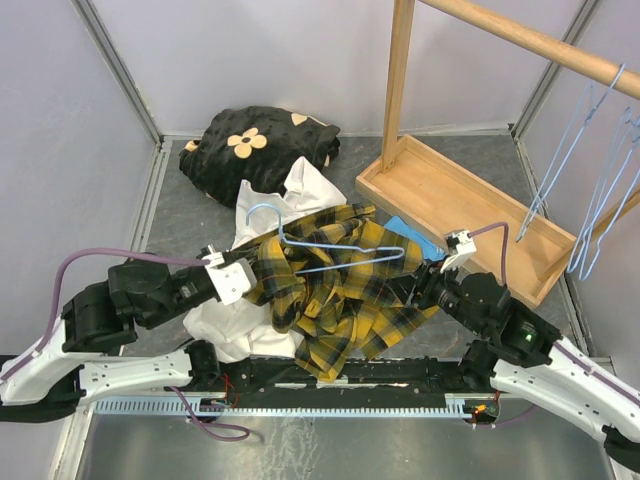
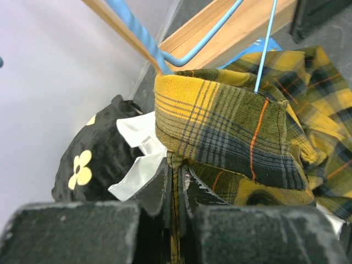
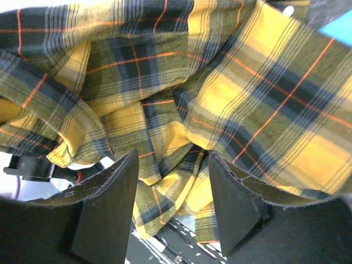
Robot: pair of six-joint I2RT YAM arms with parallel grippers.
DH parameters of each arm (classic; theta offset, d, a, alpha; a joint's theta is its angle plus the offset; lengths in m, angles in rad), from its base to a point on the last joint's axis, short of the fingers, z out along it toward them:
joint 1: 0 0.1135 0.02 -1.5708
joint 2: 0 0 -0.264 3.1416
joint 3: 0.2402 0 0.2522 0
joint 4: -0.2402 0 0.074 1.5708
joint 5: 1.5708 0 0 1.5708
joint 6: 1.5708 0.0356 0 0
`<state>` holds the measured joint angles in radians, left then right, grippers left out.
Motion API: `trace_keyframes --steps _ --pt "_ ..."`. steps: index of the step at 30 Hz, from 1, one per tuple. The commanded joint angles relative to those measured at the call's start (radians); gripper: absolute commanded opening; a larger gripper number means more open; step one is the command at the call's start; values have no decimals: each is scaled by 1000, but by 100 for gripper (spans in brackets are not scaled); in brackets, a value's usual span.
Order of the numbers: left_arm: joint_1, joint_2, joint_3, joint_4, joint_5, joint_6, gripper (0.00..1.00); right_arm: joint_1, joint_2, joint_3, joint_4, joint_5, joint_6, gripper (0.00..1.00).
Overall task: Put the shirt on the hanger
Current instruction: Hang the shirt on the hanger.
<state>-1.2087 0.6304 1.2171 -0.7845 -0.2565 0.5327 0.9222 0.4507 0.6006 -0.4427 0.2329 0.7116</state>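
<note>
I will next move my right gripper left in the top view, onto the shirt's hanging folded edge [image 1: 320, 295] [image 3: 69, 144], because that edge still hangs outside its open fingers.
The yellow-and-black plaid shirt [image 1: 340, 300] lies bunched in a heap at the table's near middle. A pale-blue wire hanger [image 1: 335, 247] rests across its top, hook toward the left. In the left wrist view one hanger wire [image 2: 264, 49] drops behind a folded edge of the shirt [image 2: 231, 126]. My left gripper [image 1: 243, 272] is shut on the shirt's left edge, with a thin strip of plaid pinched between its jaws [image 2: 177, 171]. My right gripper [image 1: 428, 285] sits at the shirt's right side. It stands open [image 3: 173, 162], with loose folds of shirt [image 3: 220, 88] just past its fingertips.
A white garment [image 1: 300, 195] lies under and behind the shirt, and a black cloth with cream flowers [image 1: 255, 145] is at the back left. A wooden rack with a tray base [image 1: 450, 200] and rail [image 1: 530, 40] stands at the right. Several more blue hangers [image 1: 600, 170] hang from the rail.
</note>
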Motion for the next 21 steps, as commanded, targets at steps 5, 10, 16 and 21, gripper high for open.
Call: trace_keyframes --steps 5,10,16,21 --pt "-3 36 -20 206 -209 -48 3 250 2 -120 325 279 181 63" --pt "-4 58 -18 224 -244 -53 3 628 182 -115 582 699 87 66" --pt "-3 70 -13 229 -209 -59 3 700 403 -69 784 789 59 67" --pt "-3 66 -23 232 -191 -65 3 696 475 -14 786 842 45 67"
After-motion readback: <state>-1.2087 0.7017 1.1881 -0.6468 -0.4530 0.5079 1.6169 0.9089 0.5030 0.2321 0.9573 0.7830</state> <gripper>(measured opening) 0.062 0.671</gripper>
